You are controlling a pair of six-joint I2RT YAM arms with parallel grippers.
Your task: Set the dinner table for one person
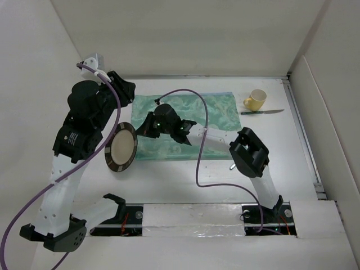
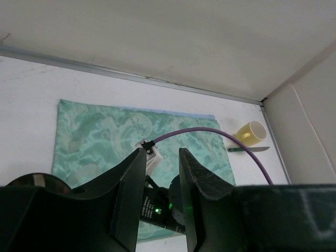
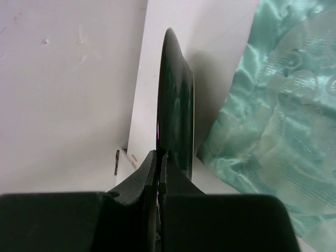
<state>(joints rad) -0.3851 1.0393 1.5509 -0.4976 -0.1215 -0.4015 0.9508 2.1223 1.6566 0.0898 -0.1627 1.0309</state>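
The plate still hangs on edge. Next, my right gripper moves slightly down and back toward the placemat's near corner point(image 1: 136, 158) point(image 3: 202, 152), tilting the plate flat onto the white table.
A round plate point(image 1: 121, 147) with a dark rim and a cream centre hangs tilted on edge over the white dinner table point(image 1: 180, 177), just left of the green placemat point(image 1: 197, 115). My right gripper point(image 1: 139, 130) is shut on the plate's rim. In the right wrist view the plate point(image 3: 176, 105) stands edge-on, its rim pinched by the right gripper point(image 3: 159, 157). My left gripper point(image 1: 128, 93) hovers above the placemat's far left corner. It is open with nothing between its fingers point(image 2: 137, 173), and beyond them I see the right wrist and the placemat point(image 2: 100, 139).
A yellow mug point(image 1: 255, 99) stands upright at the far right, with a knife point(image 1: 262, 112) just in front of it. White wall panels enclose the table. A purple cable point(image 1: 199, 140) loops over the placemat from the right arm.
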